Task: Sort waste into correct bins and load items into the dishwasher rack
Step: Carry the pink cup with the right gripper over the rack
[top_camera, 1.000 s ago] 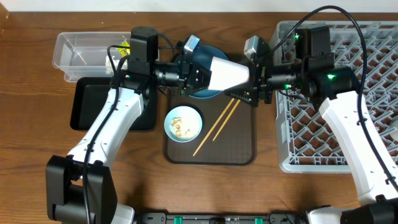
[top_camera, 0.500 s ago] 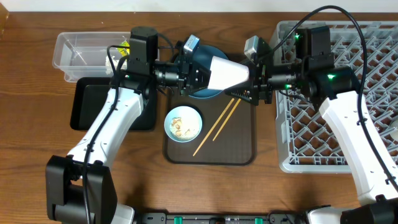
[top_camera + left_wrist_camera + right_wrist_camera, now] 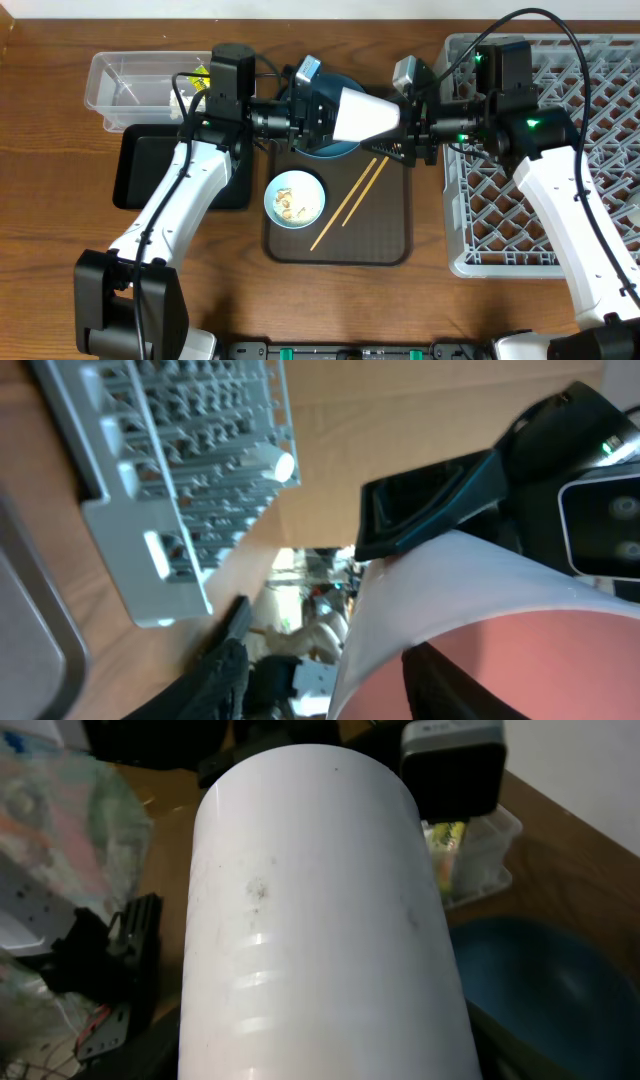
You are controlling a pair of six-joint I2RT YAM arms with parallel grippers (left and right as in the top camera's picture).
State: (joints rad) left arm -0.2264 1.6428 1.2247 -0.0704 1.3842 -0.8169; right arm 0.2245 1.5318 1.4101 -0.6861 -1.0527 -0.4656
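The robot's right gripper needs to swing to the right in the overhead view next, then lower the cup onto the grey rack's wires and let it go, because that spot is empty.
The white cup lies on its side in the air between both arms, over the dark-blue bowl. My right gripper is shut on the cup's base end, and the cup fills the right wrist view. My left gripper stands open at the cup's mouth. In the left wrist view one finger is inside the pinkish interior and the other finger stands off the cup's wall. The light-blue bowl holding food bits and the chopsticks lie on the brown tray.
The grey dishwasher rack fills the right side, under my right arm. The clear tub with a yellow-green wrapper sits at the back left. The black tray lies in front of it, beside my left arm.
My left gripper's jaws have opened off the cup's rim. My right gripper has tightened slightly on the cup. Neither the arms nor the cup have shifted much.
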